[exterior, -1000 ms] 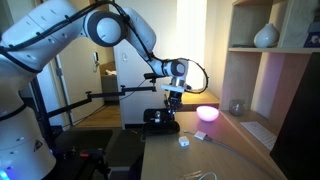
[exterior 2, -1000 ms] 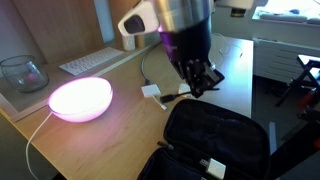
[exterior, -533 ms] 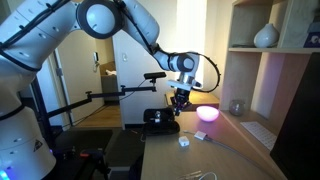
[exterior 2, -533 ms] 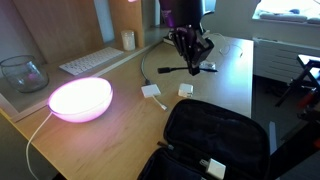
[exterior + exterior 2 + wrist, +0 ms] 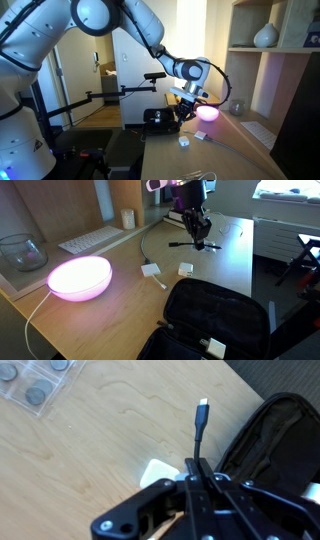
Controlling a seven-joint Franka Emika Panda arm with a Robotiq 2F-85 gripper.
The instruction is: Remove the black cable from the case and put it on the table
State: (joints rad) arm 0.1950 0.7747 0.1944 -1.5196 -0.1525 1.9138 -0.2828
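My gripper moves the black cable over bare wood (image 5: 165, 153) next, farther from the case toward the clear disc pack, and then opens.
My gripper (image 5: 200, 235) is shut on the black cable (image 5: 190, 246) and holds it above the table (image 5: 120, 290), well beyond the case (image 5: 215, 320). In the wrist view the cable (image 5: 198, 430) sticks out straight from the closed fingers (image 5: 192, 472), its plug end free over the tan wood (image 5: 100, 430). The open black case (image 5: 262, 440) lies to the right there. In an exterior view the gripper (image 5: 190, 108) hangs beside the lamp, and the case (image 5: 160, 118) sits at the table's far end.
A glowing pink-white lamp (image 5: 80, 278) stands on the table with a pale cable (image 5: 150, 250) and small white blocks (image 5: 185, 269) nearby. A keyboard (image 5: 90, 240) and a glass bowl (image 5: 22, 252) lie at the back. Wooden shelving (image 5: 265, 70) flanks the table.
The gripper has carried the black cable away from the case, farther across the table, and the arm has swung toward the lamp side.
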